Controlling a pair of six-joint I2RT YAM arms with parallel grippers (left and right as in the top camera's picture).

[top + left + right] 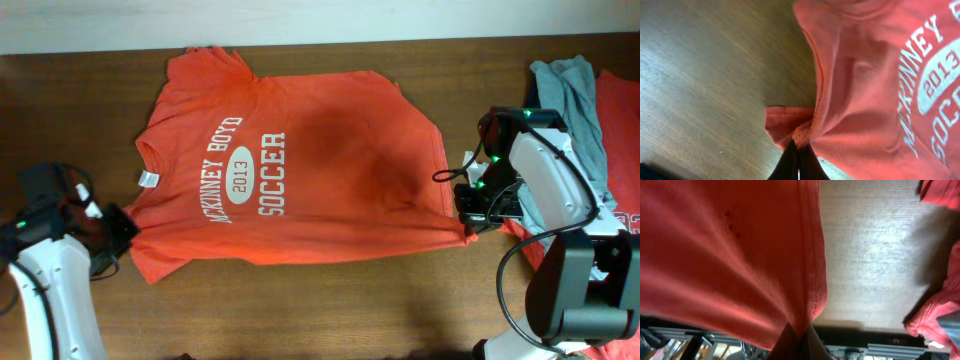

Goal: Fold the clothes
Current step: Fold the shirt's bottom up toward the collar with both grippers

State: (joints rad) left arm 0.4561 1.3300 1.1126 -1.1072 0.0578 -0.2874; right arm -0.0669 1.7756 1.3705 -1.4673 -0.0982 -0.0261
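My right gripper will next carry the shirt's hem corner outward and down onto the flat hem edge [433, 164] and let go of it there, because the shirt's near side is stretched tight between both grippers.
An orange-red T-shirt [300, 180] with white "McKinney Boyd 2013 Soccer" print lies spread on the wooden table, collar to the left. My left gripper [128, 228] is shut on the shirt's near shoulder area beside the sleeve; in the left wrist view its dark fingers [799, 161] pinch a bunch of the orange-red T-shirt [865, 100]. My right gripper [468, 222] is shut on the near hem corner; the right wrist view shows the orange-red T-shirt [730, 255] hanging from the gripper [799, 339]. The cloth is stretched taut between both grippers.
At the right edge lie a light grey-blue shirt [572, 95] and another orange-red shirt [618, 130], partly under the right arm [560, 200]. The left arm [50, 260] stands at the table's near left. Bare wood [300, 310] runs along the front.
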